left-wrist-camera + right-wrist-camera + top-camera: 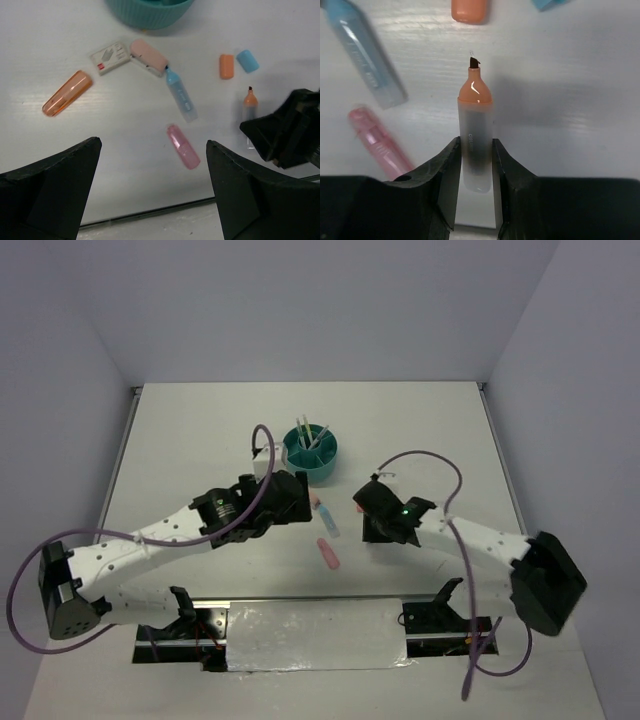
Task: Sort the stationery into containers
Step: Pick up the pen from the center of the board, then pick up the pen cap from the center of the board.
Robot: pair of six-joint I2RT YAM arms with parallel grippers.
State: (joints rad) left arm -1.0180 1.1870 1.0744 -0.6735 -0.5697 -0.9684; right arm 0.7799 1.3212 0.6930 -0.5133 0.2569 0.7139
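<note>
My left gripper is above the highlighter's orange cap and will go to the right in the top view and down onto it, since the cap lies below on that side.
The teal organizer (322,472) stands at mid-table with several thin pens (305,435) upright in it; its wall shows in the left wrist view (150,12). My right gripper (475,165) is shut on the clear barrel of an uncapped orange highlighter (475,115), low over the table, to the right of the organizer (372,502). My left gripper (152,150) is open and empty, above a pink highlighter (183,146). A blue highlighter (181,96), a capped orange highlighter (67,93), a pink mini stapler (148,56), a white eraser (110,57), an orange cap (226,66) and a blue cap (247,60) lie loose.
The loose items lie between the two grippers, in front of the organizer. The table's near edge (150,215) runs well behind my left fingers. A foil-covered plate (315,635) sits between the arm bases. Purple cables loop over both arms.
</note>
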